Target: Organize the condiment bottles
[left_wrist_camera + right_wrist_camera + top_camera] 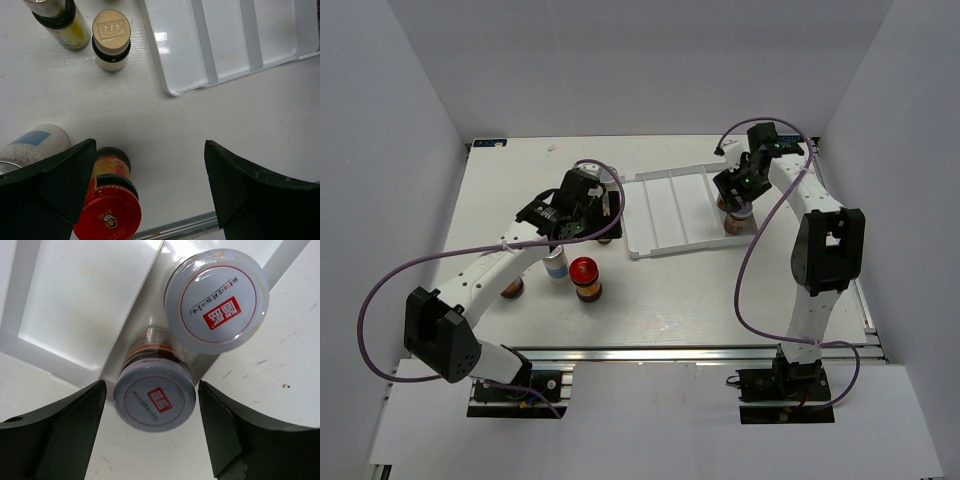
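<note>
The left gripper moves outward and down next to close around the gold cap of the slim bottle (111,31) beside the tray's nearest section, as that section is still empty.
Two squat brownish white-lidded jars stand side by side at the right end of the white divided tray (670,210). My right gripper (152,385) is open, its fingers either side of the nearer jar (154,400) without touching it; the other jar (217,300) stands just beyond. My left gripper (150,145) is open and empty above the table. A red-lidded jar (107,212) stands by its left finger, and a blue-labelled shaker (35,142) stands further left. A slim yellow bottle and a gold-capped pale one stand near the tray's corner (172,90).
In the top view the red-lidded jar (585,272) and a silver-capped shaker (556,262) stand left of centre. Another dark jar (512,288) is partly hidden under the left arm. The left compartments of the tray hold nothing. White walls enclose the table.
</note>
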Tool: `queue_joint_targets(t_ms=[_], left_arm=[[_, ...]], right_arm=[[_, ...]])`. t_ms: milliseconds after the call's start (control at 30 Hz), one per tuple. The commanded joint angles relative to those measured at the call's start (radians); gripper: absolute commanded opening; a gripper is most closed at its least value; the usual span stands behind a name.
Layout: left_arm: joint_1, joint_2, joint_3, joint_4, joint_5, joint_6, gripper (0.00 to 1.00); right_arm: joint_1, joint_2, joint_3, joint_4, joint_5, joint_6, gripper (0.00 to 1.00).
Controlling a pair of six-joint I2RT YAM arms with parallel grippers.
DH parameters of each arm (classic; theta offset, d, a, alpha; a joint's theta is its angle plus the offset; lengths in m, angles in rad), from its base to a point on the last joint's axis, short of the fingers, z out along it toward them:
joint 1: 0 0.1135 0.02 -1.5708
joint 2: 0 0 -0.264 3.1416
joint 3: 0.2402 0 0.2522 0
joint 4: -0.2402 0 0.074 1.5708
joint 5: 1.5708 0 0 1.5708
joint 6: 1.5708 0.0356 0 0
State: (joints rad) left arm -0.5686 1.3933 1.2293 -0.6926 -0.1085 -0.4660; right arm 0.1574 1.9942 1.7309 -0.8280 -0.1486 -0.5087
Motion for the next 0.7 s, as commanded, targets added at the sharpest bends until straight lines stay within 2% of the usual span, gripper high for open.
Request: queue_joint_targets(t_ms=[0,200,300,433,467,567,633,667], left_arm=[[-0.01,0.01,0.059,-0.01,-0.051,0.01,0.98],[-0.016,0.038,0.071,-0.013,-0.089,0.015,0.95],[-0.02,0.05,0.091,-0.027,-0.121,0.026,0.92],[-0.028,0.061,0.101,-0.033,-0.169,0.03,0.91],[-0.027,0.061,0.101,-0.03,-0.178,0.029,0.9],[-0.028,0.067,0.102,-0.025,-0.214,0.036,0.9],[-0.028,0.076,0.107,-0.021,-0.238,0.046,0.9],[-0.028,0.096,0.12,-0.025,-0.246,0.049,0.9]], right_arm=[[-0.004,-0.115,-0.014,0.029,-0.016,-0.019,0.8],[-0.018,-0.222,-0.036,0.02,-0.043,-0.017,0.78],[-0.038,-0.315,-0.08,0.029,-0.144,-0.063,0.78],[-0.039,-0.477,-0.239,0.13,-0.337,-0.165,0.76],[-0.039,-0.514,-0.326,0.198,-0.374,-0.186,0.75],[-0.038,-0.621,-0.439,0.289,-0.485,-0.157,0.69],[-0.038,-0.641,-0.456,0.291,-0.546,-0.111,0.66],[-0.038,-0.64,-0.455,0.287,-0.555,-0.099,0.61]])
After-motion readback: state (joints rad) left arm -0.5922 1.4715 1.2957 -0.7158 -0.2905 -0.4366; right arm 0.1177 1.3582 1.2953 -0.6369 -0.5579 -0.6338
